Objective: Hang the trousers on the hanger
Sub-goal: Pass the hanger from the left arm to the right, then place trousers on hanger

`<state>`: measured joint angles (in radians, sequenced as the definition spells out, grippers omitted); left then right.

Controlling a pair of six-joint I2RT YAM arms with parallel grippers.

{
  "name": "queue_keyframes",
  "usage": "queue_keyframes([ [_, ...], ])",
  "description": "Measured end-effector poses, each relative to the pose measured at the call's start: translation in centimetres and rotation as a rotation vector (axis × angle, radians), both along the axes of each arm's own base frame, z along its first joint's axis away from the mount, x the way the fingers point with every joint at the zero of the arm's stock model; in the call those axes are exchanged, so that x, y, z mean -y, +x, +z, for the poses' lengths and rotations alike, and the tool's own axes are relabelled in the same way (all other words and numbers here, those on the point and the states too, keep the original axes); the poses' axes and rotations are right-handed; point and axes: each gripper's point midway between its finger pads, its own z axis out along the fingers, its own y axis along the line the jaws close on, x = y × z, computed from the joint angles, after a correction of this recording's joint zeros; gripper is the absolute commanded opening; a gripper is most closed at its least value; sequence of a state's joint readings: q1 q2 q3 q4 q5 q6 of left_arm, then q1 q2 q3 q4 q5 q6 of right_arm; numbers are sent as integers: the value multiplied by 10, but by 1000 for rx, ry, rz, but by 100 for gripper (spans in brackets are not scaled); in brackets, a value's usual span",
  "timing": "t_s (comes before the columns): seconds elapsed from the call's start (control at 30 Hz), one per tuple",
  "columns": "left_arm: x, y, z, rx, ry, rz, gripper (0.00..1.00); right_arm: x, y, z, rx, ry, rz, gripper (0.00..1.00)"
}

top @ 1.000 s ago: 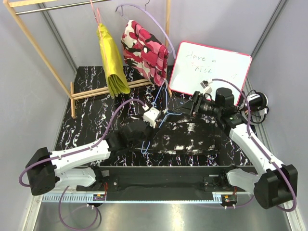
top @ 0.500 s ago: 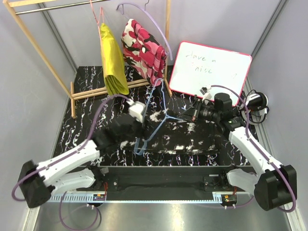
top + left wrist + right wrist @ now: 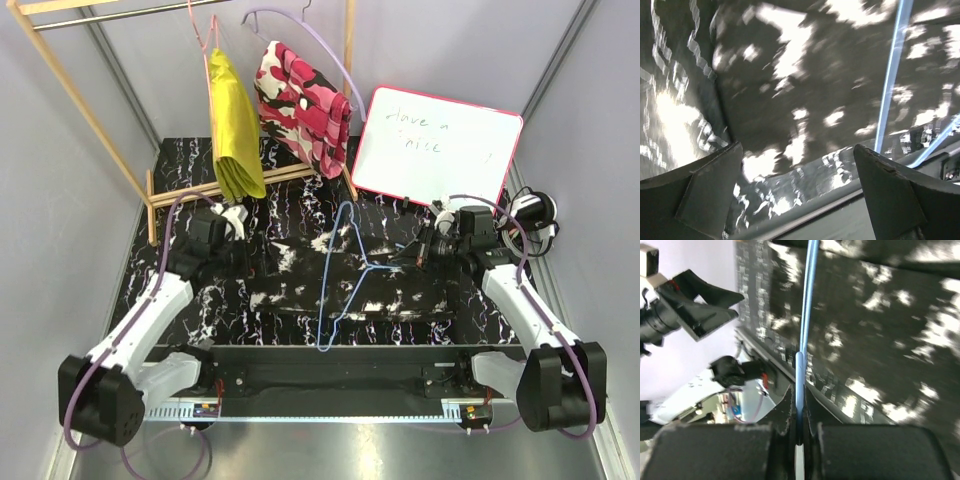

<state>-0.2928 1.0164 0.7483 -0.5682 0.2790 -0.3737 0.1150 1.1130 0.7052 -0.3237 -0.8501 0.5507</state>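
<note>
My left gripper will next move slightly away from the hanger wire (image 3: 803, 335) and go down onto the trousers' end fold, because that fold lies away from the hanger.
The trousers (image 3: 385, 285) lie flat across the middle of the black tabletop, black with white blotches. The light-blue hanger (image 3: 328, 280) is held in the air above them, its hook end pointing right. My right gripper (image 3: 418, 256) is shut on that hook end; in the right wrist view the blue hanger wire (image 3: 803, 335) runs straight out from between the closed fingers of the right gripper (image 3: 799, 412). My left gripper (image 3: 258, 262) stands open by the trousers' left end. In the left wrist view the left gripper (image 3: 797, 162) has nothing between its fingers, with the trousers fabric (image 3: 790, 75) and the hanger wire (image 3: 888, 100) beyond.
A wooden rack (image 3: 80, 95) stands at the back left with a yellow garment (image 3: 232, 120) on a pink hanger (image 3: 200, 30) and a pink camouflage garment (image 3: 300, 105) on a lilac hanger (image 3: 310, 30). A whiteboard (image 3: 435, 145) leans at the back right.
My left gripper let go of the hanger, opened wide and swung left. My right gripper closed on the hook end and drew right. The hanger is now held over the trousers.
</note>
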Motion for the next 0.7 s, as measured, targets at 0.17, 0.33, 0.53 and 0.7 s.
queue_keyframes([
  [0.17,-17,-5,-39,-168,29,64,97,16,-1,-24,-27,-97,19,0],
  [0.33,-20,-10,-66,-247,28,84,83,25,0,-39,-31,-174,32,0],
  [0.53,-18,-5,-93,-313,36,87,76,30,4,-46,-39,-212,33,0],
  [0.7,-13,6,-100,-316,-1,90,13,31,5,-46,-32,-222,29,0],
])
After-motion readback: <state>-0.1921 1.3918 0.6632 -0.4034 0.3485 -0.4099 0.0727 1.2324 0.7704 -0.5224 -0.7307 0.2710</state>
